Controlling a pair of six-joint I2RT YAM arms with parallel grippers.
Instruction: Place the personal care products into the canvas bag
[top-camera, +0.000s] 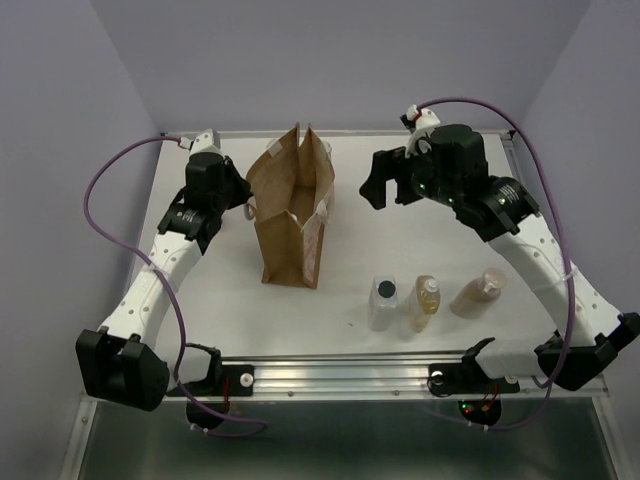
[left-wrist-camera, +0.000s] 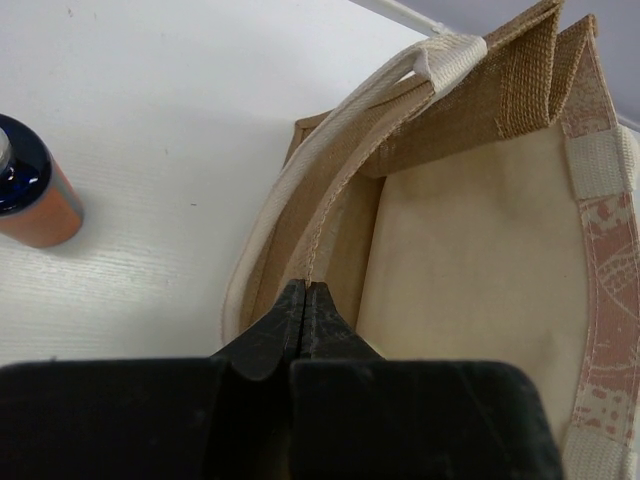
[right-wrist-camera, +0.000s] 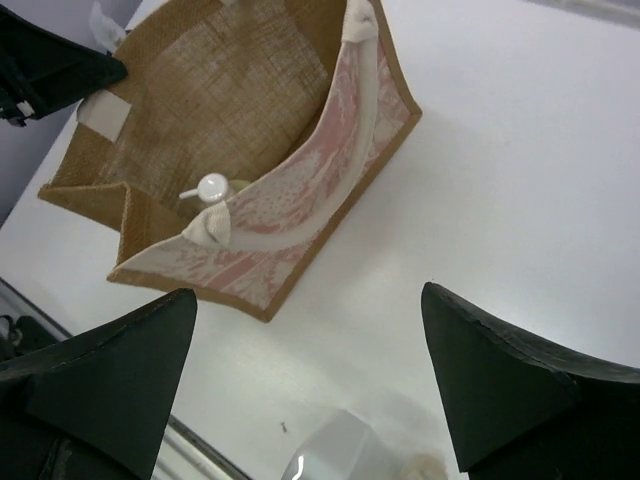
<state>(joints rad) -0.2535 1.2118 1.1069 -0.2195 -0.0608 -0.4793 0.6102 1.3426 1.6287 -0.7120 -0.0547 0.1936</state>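
Note:
The clear squarish bottle stands below and back toward the base. My right gripper's open fingers go back and down around the bottle's dark-capped top (top-camera: 386, 290) next.
The canvas bag (top-camera: 290, 215) stands upright and open at mid-table. My left gripper (top-camera: 246, 200) is shut on its left rim (left-wrist-camera: 330, 205), the seam running into the jaws (left-wrist-camera: 305, 290). The pale yellow-green bottle's white top (right-wrist-camera: 213, 187) shows inside the bag (right-wrist-camera: 230, 90). My right gripper (top-camera: 377, 182) is open and empty, raised just right of the bag; in its wrist view (right-wrist-camera: 308, 290) it is above bare table. The clear squarish bottle (top-camera: 383, 303), the amber bottle (top-camera: 424, 303) and the beige-peach bottle (top-camera: 478, 293) are on the table at front right.
The clear bottle's lower part (right-wrist-camera: 345, 450) shows at the right wrist view's bottom edge. A dark blue bottle with an orange label (left-wrist-camera: 30, 195) shows at the left wrist view's left edge. The table's metal front rail (top-camera: 340, 375) runs along the near edge. Purple walls enclose the table.

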